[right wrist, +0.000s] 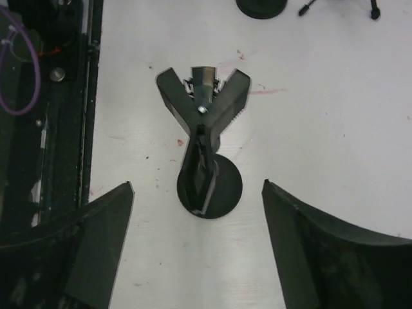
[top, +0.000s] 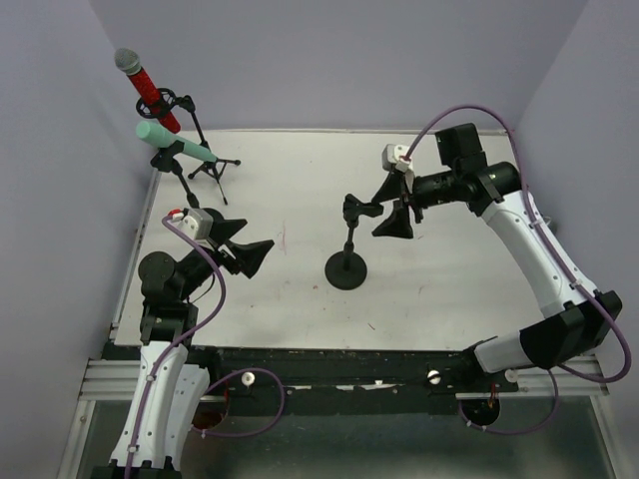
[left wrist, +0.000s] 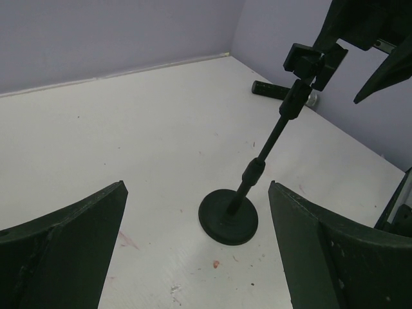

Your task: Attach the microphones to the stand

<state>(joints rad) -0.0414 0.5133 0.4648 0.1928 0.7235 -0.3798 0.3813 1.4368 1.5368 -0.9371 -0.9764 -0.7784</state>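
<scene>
The stand's clip (top: pixel 357 208) is still empty, so my right gripper should next go down, away from the stand, onto the black microphone's handle end.
The red microphone (top: pixel 148 88) with a grey mesh head sits in a stand clip at the back left. The mint-green microphone (top: pixel 176 146) sits in another clip just below it. The black stand (top: pixel 346 267) with a round base stands mid-table, its clip (top: pixel 357 208) empty; it also shows in the left wrist view (left wrist: pixel 257 170) and the right wrist view (right wrist: pixel 203 103). A dark stick (left wrist: pixel 270 89), apparently the black microphone, lies on the table to the right of that stand. My right gripper (top: pixel 386 207) (right wrist: pixel 197 184) is open beside the clip. My left gripper (top: pixel 256 239) (left wrist: pixel 196 187) is open and empty, left of the stand.
The two back-left stands (top: pixel 208 165) stand one on spread black legs, one on a round black base, near the left wall. Lilac walls close the table at the back and both sides. A black rail (top: pixel 329 364) runs along the near edge.
</scene>
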